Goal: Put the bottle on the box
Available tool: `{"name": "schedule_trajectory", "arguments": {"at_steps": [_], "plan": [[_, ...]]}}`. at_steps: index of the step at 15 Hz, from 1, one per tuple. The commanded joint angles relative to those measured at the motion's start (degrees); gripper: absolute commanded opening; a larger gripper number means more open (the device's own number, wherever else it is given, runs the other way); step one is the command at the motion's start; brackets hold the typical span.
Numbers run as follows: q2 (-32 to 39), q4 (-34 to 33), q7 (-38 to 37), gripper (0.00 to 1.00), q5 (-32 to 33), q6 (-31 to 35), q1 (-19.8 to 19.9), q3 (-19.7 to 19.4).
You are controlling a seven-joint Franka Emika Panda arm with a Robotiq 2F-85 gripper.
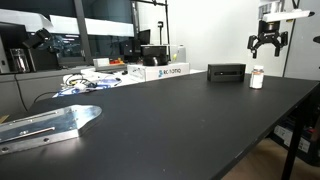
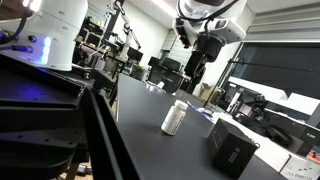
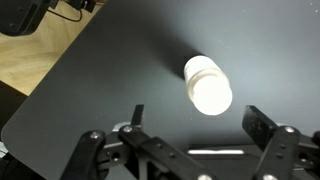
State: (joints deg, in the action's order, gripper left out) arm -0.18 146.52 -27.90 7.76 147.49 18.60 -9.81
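Observation:
The robot needs to lower its gripper over the bottle's white cap [image 3: 208, 85] next, then close its fingers around it.
The small white bottle [image 1: 257, 77] stands upright on the dark table, just beside the low black box [image 1: 226, 72]. It shows in both exterior views, bottle [image 2: 174, 118] and box [image 2: 233, 146]. My gripper [image 1: 267, 46] hangs open in the air well above the bottle, empty. In the wrist view I look straight down on the bottle's white cap [image 3: 208, 85], with my open fingers [image 3: 196, 120] spread wide on either side below it. The box is partly in the wrist view.
A longer white box with printed lettering [image 1: 166, 71] lies left of the black box, with cables and clutter behind it. A metal bracket [image 1: 50, 125] lies at the near left. The table edge [image 3: 40, 85] runs close to the bottle, floor beyond.

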Motion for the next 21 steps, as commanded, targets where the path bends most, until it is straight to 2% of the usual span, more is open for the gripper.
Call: {"name": "schedule_trajectory", "arguments": {"at_steps": [1, 5, 10, 11, 12, 17, 20, 21], "plan": [[3.8, -2.1, -0.7, 1.0, -1.6, 1.5, -1.9, -1.9], [6.1, -2.5, -0.3, 1.0, -3.9, 3.5, -3.7, -2.5], [8.3, -3.0, -0.8, 1.0, -3.8, 5.3, -6.0, -3.3], [8.5, -3.0, -0.1, 0.91, -4.1, 5.3, -6.2, -3.5], [8.9, -3.0, -0.1, 0.74, -3.9, 5.9, -6.5, -3.7], [9.2, -4.0, -0.1, 0.39, -4.9, 5.2, -7.3, -4.6], [7.8, -5.1, 0.7, 0.19, -7.7, 3.6, -7.4, -3.9], [7.3, -5.5, 0.9, 0.19, -9.0, 3.1, -7.6, -3.6]]}}
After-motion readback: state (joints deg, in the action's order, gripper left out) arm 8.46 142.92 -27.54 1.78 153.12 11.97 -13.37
